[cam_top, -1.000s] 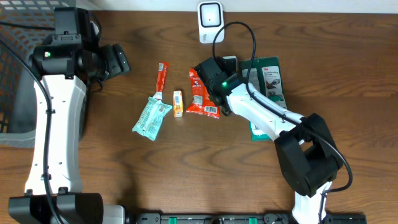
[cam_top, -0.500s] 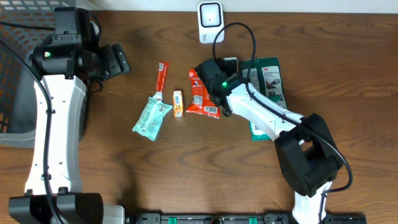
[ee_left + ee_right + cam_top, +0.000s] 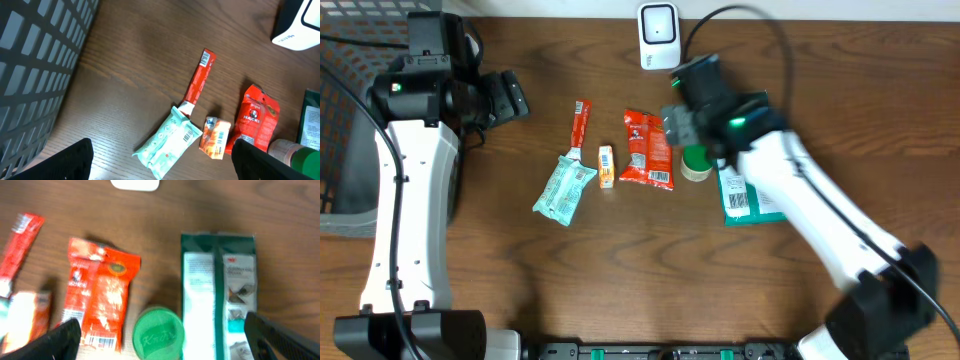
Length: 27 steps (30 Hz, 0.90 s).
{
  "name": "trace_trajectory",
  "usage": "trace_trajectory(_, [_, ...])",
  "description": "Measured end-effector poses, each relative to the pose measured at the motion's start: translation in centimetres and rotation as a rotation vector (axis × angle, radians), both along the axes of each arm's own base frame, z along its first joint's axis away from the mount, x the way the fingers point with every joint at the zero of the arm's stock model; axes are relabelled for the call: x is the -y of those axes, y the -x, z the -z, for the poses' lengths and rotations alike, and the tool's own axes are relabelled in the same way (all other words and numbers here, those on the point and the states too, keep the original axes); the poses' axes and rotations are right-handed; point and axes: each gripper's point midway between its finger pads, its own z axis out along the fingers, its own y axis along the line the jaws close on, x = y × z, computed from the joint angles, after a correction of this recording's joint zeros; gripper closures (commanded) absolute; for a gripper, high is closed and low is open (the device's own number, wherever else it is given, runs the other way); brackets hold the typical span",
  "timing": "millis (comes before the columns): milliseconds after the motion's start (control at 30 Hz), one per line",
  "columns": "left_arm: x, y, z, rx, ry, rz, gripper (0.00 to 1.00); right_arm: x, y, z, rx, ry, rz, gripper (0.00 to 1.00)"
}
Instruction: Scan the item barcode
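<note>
My right gripper lowers next, turning slightly, to get to the jar.
A jar with a green lid stands upright on the table, between a red snack packet and a green-and-white package. My right gripper hovers above the jar, open, its fingertips wide of the lid on both sides and holding nothing. The white barcode scanner stands at the table's far edge. At the left, my left gripper is open and empty above the wood.
A red stick sachet, a mint-green pouch and a small orange box lie left of the red packet. A dark mesh basket sits at the table's left edge.
The right gripper has opened and lifted up, away from the table. The green-lidded jar, hidden under the arm before, now stands free. The left arm has not moved.
</note>
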Motion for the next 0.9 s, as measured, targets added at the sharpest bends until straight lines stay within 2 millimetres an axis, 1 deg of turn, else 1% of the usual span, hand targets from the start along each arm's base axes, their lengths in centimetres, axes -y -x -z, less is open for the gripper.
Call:
trace_trajectory(33, [0.0, 0.0, 0.0, 0.0, 0.0, 0.0, 0.12, 0.4, 0.3, -1.3, -0.011, -0.014, -0.024, 0.01])
trace_trajectory(133, [0.0, 0.0, 0.0, 0.0, 0.0, 0.0, 0.12, 1.7, 1.2, -4.2, -0.073, -0.051, -0.085, 0.01])
trace_trajectory(267, [0.0, 0.0, 0.0, 0.0, 0.0, 0.0, 0.12, 3.2, 2.6, -5.9, -0.183, -0.048, -0.129, 0.01])
trace_trajectory(333, [0.0, 0.0, 0.0, 0.0, 0.0, 0.0, 0.12, 3.4, 3.2, -5.8, -0.254, -0.028, -0.16, 0.01])
trace_trajectory(400, [0.0, 0.0, 0.0, 0.0, 0.0, 0.0, 0.12, 3.0, 3.4, -4.7, -0.332, -0.006, -0.206, 0.01])
trace_trajectory(467, [0.0, 0.0, 0.0, 0.0, 0.0, 0.0, 0.12, 2.4, 2.9, -2.9, -0.385, 0.015, -0.239, 0.01])
trace_trajectory(633, [0.0, 0.0, 0.0, 0.0, 0.0, 0.0, 0.12, 1.4, 1.6, 3.1, -0.518, 0.06, -0.275, 0.01])
trace_trajectory(700, [0.0, 0.0, 0.0, 0.0, 0.0, 0.0, 0.12, 1.3, 1.4, 4.8, -0.556, 0.072, -0.28, 0.01])
trace_trajectory(767, [0.0, 0.0, 0.0, 0.0, 0.0, 0.0, 0.12, 1.2, 1.3, 5.6, -0.566, 0.078, -0.288, 0.01])
trace_trajectory(900, [0.0, 0.0, 0.0, 0.0, 0.0, 0.0, 0.12, 1.1, 1.2, 5.8, -0.568, 0.081, -0.295, 0.03])
